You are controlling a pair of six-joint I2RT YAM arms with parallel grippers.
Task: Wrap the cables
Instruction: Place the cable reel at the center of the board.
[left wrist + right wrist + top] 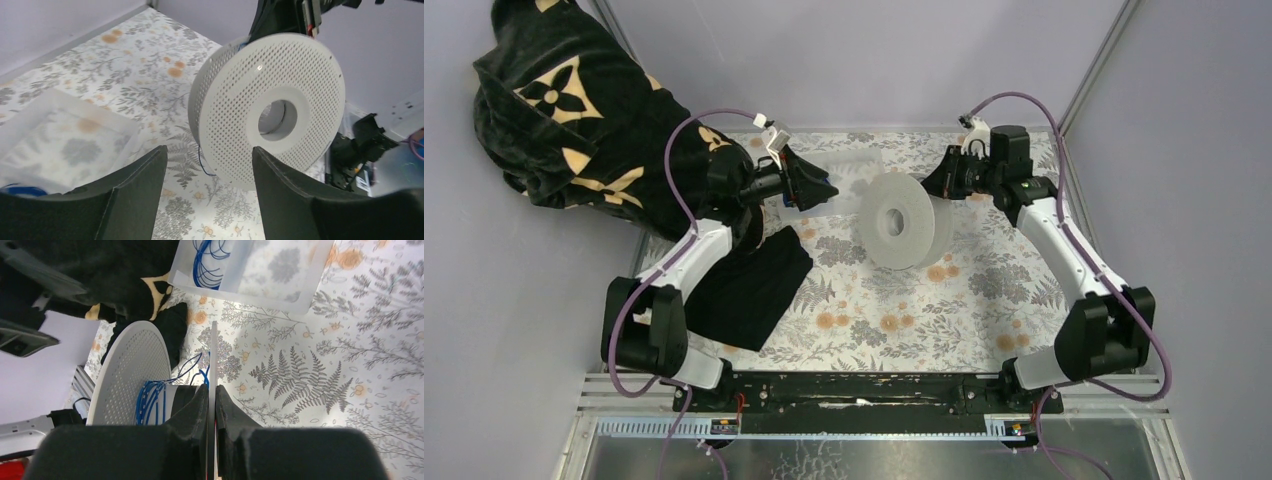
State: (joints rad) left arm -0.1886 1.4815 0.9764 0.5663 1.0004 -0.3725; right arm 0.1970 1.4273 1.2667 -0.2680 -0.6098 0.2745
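Next, my right gripper moves down and to the left in the top view and lets go of the spool's rim, as open floral table cover (858, 260) lies below it that way.
A white perforated spool (906, 220) is held tilted in the air above mid-table. My right gripper (211, 390) is shut on one thin flange of the spool (134, 372), a finger on each side of it. Bright blue cables (149, 404) are wound round its core, and loose ends stick up beside the flange. More blue cables (206, 261) lie coiled in a clear tray (260, 296). My left gripper (207, 167) is open and empty, facing the spool (270, 112) from a short way off. A thin dark blue strand (201, 164) hangs from the rim of the spool.
The clear tray (844, 165) sits at the back beside the left gripper (827, 190). A black cloth (749, 285) lies on the floral table cover at left. A black patterned garment (574, 120) is piled in the back left corner. Walls close in the sides.
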